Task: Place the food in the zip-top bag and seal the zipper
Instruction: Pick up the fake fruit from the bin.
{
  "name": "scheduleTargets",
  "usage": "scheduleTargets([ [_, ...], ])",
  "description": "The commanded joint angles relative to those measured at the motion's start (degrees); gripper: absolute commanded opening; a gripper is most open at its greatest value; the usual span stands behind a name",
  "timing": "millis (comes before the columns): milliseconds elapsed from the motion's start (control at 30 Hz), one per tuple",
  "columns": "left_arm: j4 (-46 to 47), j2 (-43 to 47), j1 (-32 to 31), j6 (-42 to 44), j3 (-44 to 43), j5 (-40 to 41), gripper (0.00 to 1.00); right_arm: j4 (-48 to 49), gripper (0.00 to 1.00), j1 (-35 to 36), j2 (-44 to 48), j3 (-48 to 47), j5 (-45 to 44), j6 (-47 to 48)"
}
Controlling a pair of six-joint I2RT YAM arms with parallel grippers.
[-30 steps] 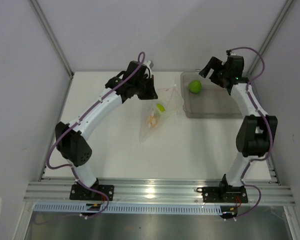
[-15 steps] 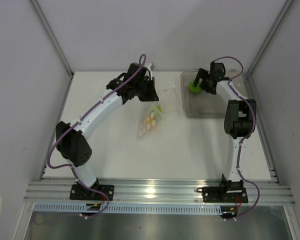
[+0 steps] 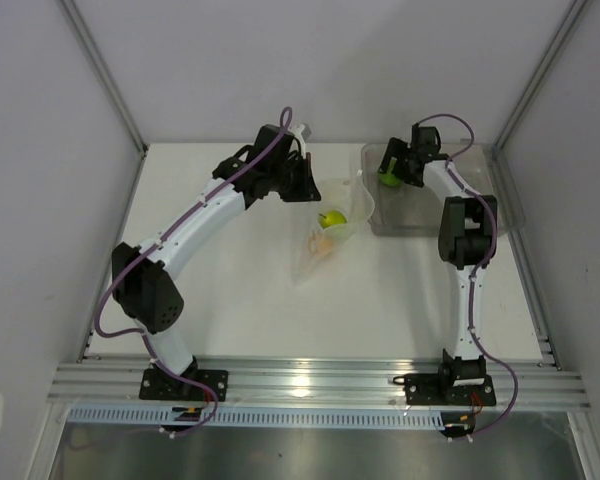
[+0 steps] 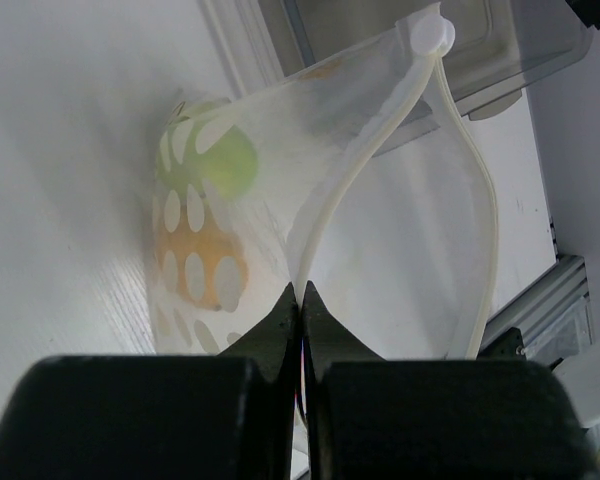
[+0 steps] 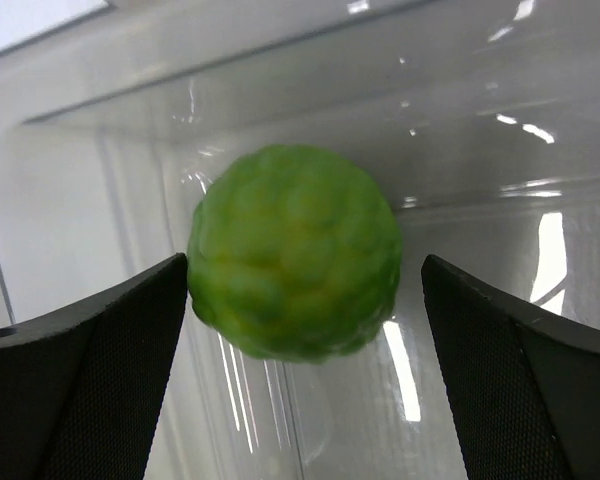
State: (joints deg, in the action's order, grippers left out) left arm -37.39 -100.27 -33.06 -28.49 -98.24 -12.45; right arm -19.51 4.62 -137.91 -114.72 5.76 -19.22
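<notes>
The second lime-green piece (image 3: 390, 177) is toward the left in the right wrist view, so my right gripper will move a little toward the bag (image 3: 332, 228) next and close around the piece.
The zip-top bag (image 3: 332, 228) hangs from my left gripper above the table left of the tray, with its dotted face showing in the left wrist view (image 4: 210, 215). One lime-green piece (image 4: 218, 163) and the orange piece (image 4: 202, 265) are inside it. My left gripper (image 4: 302, 292) is shut on the bag's mouth edge at the zipper (image 4: 365, 160), and the mouth gapes open. It also shows in the top view (image 3: 306, 186). My right gripper (image 3: 390, 170) is open inside the tray. Its fingers straddle the second lime-green piece (image 5: 295, 250), with a gap on the right side.
The rigid clear tray (image 3: 430, 215) stands at the back right, and its wall (image 5: 480, 150) is close behind the green piece. Its corner (image 4: 500, 50) lies just beyond the bag's mouth. Enclosure walls ring the table, and a metal rail (image 3: 310, 380) runs along the near edge.
My right gripper has come down and left into the tray and now straddles the green piece. The bag has shifted towards the tray and its mouth has spread wider.
</notes>
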Motion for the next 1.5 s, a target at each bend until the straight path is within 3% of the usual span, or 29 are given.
scheduleTargets([
  [0, 2.1, 2.1, 0.5, -0.5, -0.2, -1.4, 0.0, -0.7, 0.99, 0.8, -2.6, -6.7, 0.7, 0.8],
  [300, 2.1, 2.6, 0.5, -0.3, 0.3, -1.5, 0.01, -2.4, 0.91, 1.6, -5.7, -9.8, 0.9, -0.3],
  [567, 1.8, 3.1, 0.5, -0.2, 0.5, -1.8, 0.01, -1.9, 0.84, 2.0, -4.7, -7.1, 1.1, -0.8],
  [700, 1.6, 3.0, 0.4, -0.3, 0.7, -1.7, 0.01, -1.8, 0.65, 2.1, -3.6, -6.2, 0.8, -0.5],
  [733, 1.7, 2.9, 0.5, -0.3, 0.8, -1.8, 0.01, -1.6, 0.56, 2.1, -3.2, -5.9, 0.7, -0.4],
  [800, 2.0, 3.0, 0.5, -0.4, 1.6, -1.8, 0.01, -1.5, 0.51, 2.1, -2.1, -4.7, 0.2, -0.3],
  [933, 3.1, 3.2, 0.4, -0.9, 3.3, -2.1, 0.01, -1.9, 0.21, 1.8, 0.3, -3.1, 0.7, -0.3],
  [967, 3.2, 3.4, 0.4, -1.0, 4.0, -2.2, 0.01, -2.1, 0.19, 1.6, 1.0, -2.6, 0.8, -0.5],
  [1100, 4.7, 4.1, 0.4, -1.7, 6.2, -3.1, 0.01, -1.9, 0.09, 1.6, 8.8, 3.9, 1.1, -0.8],
  [1200, 5.0, 4.6, 0.1, -1.9, 7.5, -3.4, 0.01, -0.2, 0.09, 2.0, 14.8, 9.8, 0.5, -0.8],
  [1467, 7.9, 7.5, -1.7, -2.7, 14.6, -4.9, 0.01, -2.0, 0.08, 4.1, 42.7, 32.1, -1.7, -2.5],
])
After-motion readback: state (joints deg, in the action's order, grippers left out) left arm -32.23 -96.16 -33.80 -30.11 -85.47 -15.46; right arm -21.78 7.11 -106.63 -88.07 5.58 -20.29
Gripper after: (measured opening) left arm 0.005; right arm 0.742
